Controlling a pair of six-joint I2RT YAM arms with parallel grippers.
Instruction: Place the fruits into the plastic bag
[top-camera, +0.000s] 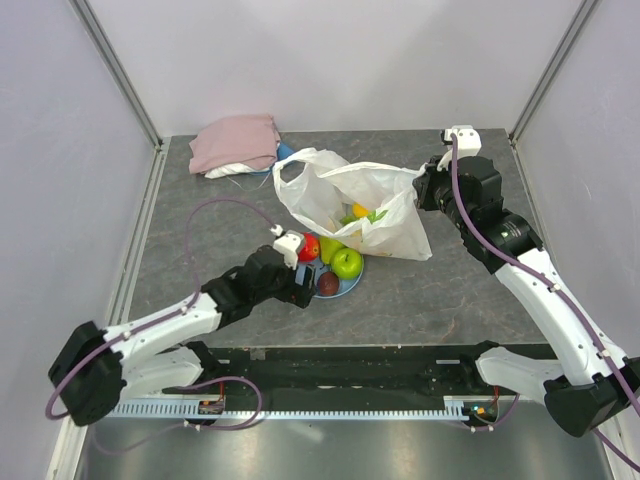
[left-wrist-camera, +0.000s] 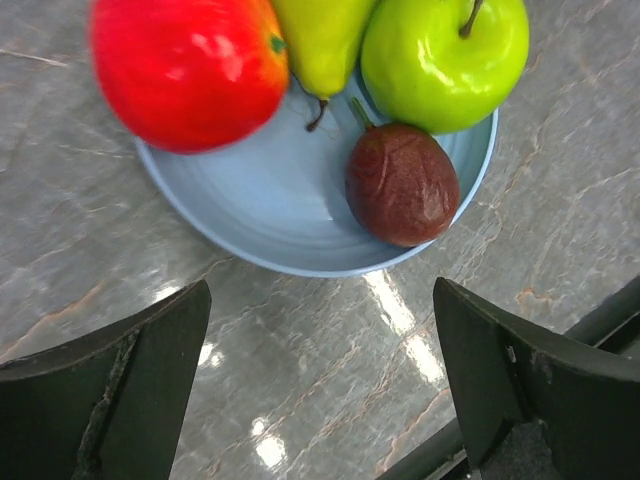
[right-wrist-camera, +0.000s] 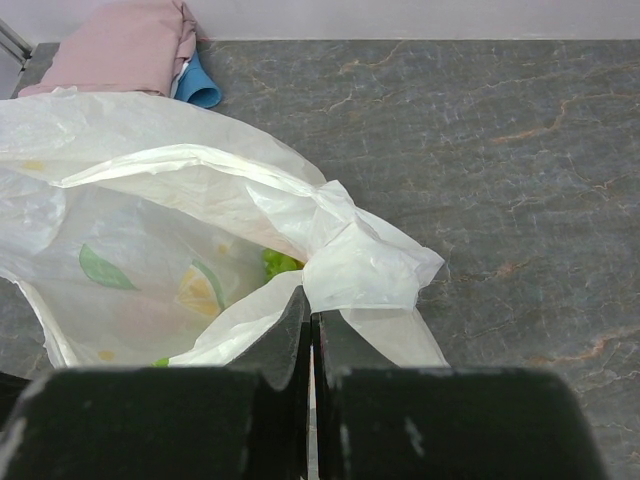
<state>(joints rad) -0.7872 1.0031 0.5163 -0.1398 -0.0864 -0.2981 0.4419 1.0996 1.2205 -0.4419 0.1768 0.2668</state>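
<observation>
The small dark brown-red fruit (left-wrist-camera: 402, 185) lies below the left gripper, so the gripper next needs to move right in the top view and down around the sides of the fruit.
The white plastic bag (top-camera: 355, 205) lies open in mid-table, with a yellow fruit and green grapes (top-camera: 362, 213) inside. My right gripper (top-camera: 418, 187) is shut on the bag's right handle (right-wrist-camera: 350, 265) and holds it up. The light-blue plate (left-wrist-camera: 270, 215) holds a red apple (left-wrist-camera: 185, 65), a yellow-green pear (left-wrist-camera: 320, 40), a green apple (left-wrist-camera: 445, 55) and a small dark brown-red fruit (left-wrist-camera: 402, 185). My left gripper (top-camera: 305, 290) is open and empty, just short of the plate's near rim.
A folded pink cloth (top-camera: 235, 142) lies at the back left with a blue object (right-wrist-camera: 198, 85) beside it. Grey walls close the sides. The black table edge rail (left-wrist-camera: 600, 320) runs in front of my left gripper.
</observation>
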